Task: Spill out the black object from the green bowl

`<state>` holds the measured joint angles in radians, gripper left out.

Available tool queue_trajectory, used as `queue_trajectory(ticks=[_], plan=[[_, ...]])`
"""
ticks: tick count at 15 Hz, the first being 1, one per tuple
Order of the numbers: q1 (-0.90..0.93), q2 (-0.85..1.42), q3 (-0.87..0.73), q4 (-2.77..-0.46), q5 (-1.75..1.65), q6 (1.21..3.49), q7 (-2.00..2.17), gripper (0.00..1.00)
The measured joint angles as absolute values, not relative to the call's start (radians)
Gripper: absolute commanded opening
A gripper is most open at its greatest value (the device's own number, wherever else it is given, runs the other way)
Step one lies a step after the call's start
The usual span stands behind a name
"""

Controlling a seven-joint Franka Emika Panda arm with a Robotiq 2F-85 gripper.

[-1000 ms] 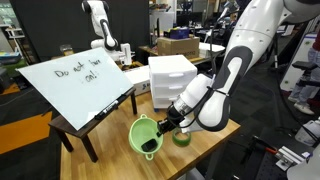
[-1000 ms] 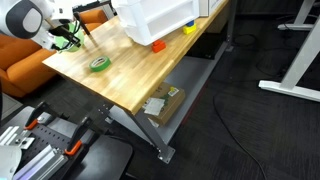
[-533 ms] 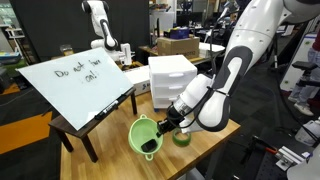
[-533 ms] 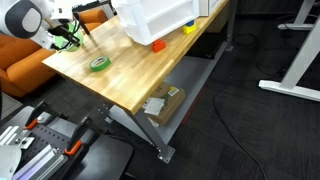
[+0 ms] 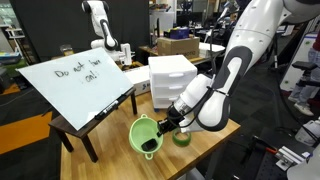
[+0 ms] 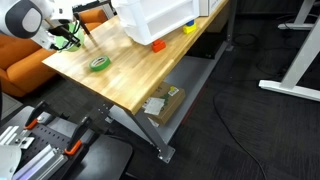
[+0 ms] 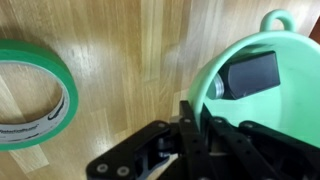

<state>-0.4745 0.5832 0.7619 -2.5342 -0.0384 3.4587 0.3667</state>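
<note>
I will turn the bowl (image 5: 141, 131) and carry it down onto the tabletop (image 5: 168, 147) beside the green tape ring, then let go of it, because the bowl still hangs tilted in the air.
The green bowl (image 5: 141, 131) hangs tilted at the table's front edge in an exterior view. The black object (image 5: 150, 146) lies low inside it. My gripper (image 5: 166, 124) is shut on the bowl's rim from the right. In the wrist view the fingers (image 7: 188, 128) clamp the rim of the green bowl (image 7: 290, 100). The black object (image 7: 250, 74), a dark blocky lump, rests against the bowl's inner wall. In the other exterior view my gripper (image 6: 68, 34) sits at the far left corner of the table, and the bowl is mostly hidden behind it.
A green tape ring (image 5: 181, 138) (image 7: 30, 90) (image 6: 99, 64) lies on the wooden table (image 6: 140, 85) beside the bowl. A white drawer unit (image 5: 170, 78) stands behind. A slanted whiteboard (image 5: 75, 80) sits at the left. Small orange (image 6: 158, 44) and yellow (image 6: 188, 27) items lie by the unit.
</note>
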Motion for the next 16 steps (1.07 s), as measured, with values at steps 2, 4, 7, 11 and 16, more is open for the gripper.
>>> queue_trajectory(ticks=[2,4,7,11,16], plan=[[-0.492,0.583,0.760,-2.534,-0.025,3.459,0.404,0.02],[-0.519,0.582,0.758,-2.538,0.002,3.459,0.445,0.02],[-0.557,0.583,0.759,-2.564,0.045,3.457,0.513,0.02],[-0.574,0.599,0.758,-2.613,0.080,3.455,0.579,0.02],[-0.572,0.656,0.754,-2.631,0.093,3.454,0.622,0.02]])
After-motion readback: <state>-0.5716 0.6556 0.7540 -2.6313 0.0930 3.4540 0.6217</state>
